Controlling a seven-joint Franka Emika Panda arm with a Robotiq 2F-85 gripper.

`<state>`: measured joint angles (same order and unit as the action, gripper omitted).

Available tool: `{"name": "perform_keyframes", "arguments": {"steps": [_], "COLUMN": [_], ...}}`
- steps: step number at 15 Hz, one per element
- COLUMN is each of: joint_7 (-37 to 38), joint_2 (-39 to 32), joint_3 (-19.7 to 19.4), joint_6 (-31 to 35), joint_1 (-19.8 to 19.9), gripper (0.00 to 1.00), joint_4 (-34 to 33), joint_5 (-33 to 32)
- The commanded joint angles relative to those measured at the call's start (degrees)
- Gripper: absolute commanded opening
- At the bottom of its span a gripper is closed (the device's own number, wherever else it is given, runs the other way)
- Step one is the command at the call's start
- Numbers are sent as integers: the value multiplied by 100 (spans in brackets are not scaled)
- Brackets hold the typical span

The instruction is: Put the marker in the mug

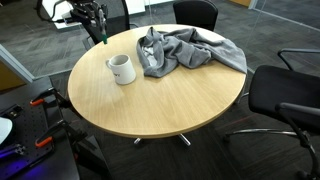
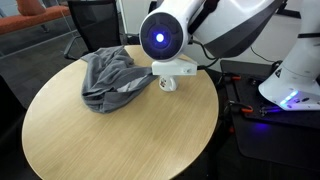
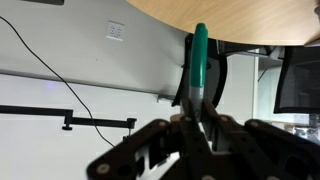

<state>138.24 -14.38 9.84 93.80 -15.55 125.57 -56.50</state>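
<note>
My gripper holds the marker high to one side, so it should bring it toward the mug and down inside the mug's rim.
A white mug (image 1: 121,69) stands upright on the round wooden table (image 1: 150,105), near its far-left part; the arm partly hides it in an exterior view (image 2: 167,84). My gripper (image 1: 96,25) hangs off the table's edge, behind and left of the mug, above the floor. It is shut on a green marker (image 1: 101,38). In the wrist view the marker (image 3: 199,55) sticks out from between the shut jaws (image 3: 197,110) towards the table's edge (image 3: 240,18).
A crumpled grey cloth (image 1: 185,50) lies on the table beside the mug, also seen in an exterior view (image 2: 110,72). Black office chairs (image 1: 285,95) (image 1: 195,12) stand around the table. A bench with tools (image 1: 35,105) is at the left.
</note>
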Motion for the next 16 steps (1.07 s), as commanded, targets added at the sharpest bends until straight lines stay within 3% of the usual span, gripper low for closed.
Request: {"name": "perform_keyframes", "arguments": {"steps": [1, 9, 16], "joint_7": [430, 972, 1012], "joint_2": [-130, -526, -915], "joint_3": [15, -32, -96], "joint_6": [225, 493, 917], "joint_1": [57, 108, 278], "gripper": [3, 3, 3], "joint_4": [56, 60, -10], "joint_5": [-199, -786, -1046]}}
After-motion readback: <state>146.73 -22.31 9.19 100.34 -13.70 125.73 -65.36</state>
